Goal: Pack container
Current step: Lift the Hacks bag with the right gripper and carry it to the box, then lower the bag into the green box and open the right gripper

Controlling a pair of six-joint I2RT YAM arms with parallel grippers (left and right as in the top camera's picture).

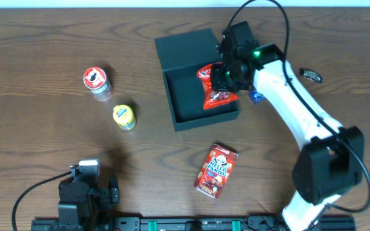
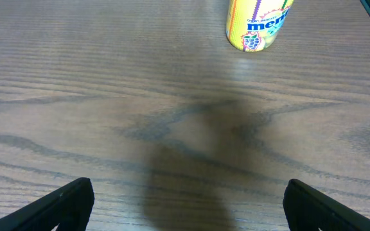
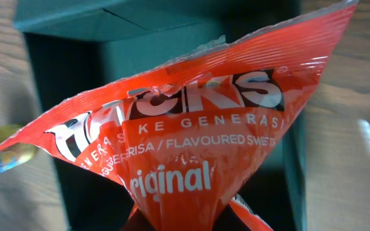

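To get the snack bag into the open container, on the container's side by the blue packet, my right gripper needs to lower first.
The dark teal container lies open in the middle of the table, its flat lid folded back behind it. My right gripper is shut on an orange-red snack bag and holds it over the container's right half. In the right wrist view the bag fills the frame above the container's inside. My left gripper is open and empty, low over bare table near the front left.
A red-lidded can and a yellow can stand left of the container; the yellow one also shows in the left wrist view. A red snack box lies in front. A blue packet and a dark item lie to the right.
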